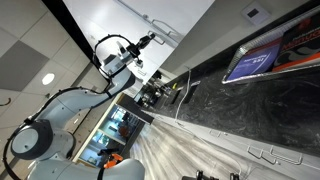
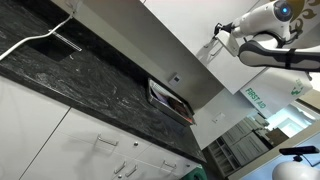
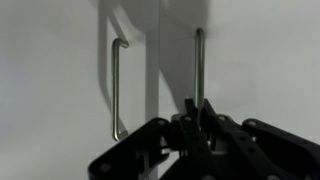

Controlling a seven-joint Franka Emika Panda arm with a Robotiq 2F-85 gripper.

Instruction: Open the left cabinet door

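My gripper pulls the held door back in an arc next, away from the twin door, since the held door has its handle beside the gap.
In the wrist view two plain white upper-cabinet doors meet at a narrow gap. Each has a slim silver bar handle beside it. My gripper is shut on the lower part of the right-hand handle in this view, which is on the left cabinet door. The twin door and its handle are to the left in this view, untouched. In both exterior views the gripper is raised against the white cabinet front. The held door stands ajar.
A dark stone countertop runs below the cabinets, with white drawer fronts under it. A tray of books sits at the counter's back. A small appliance sits on the counter.
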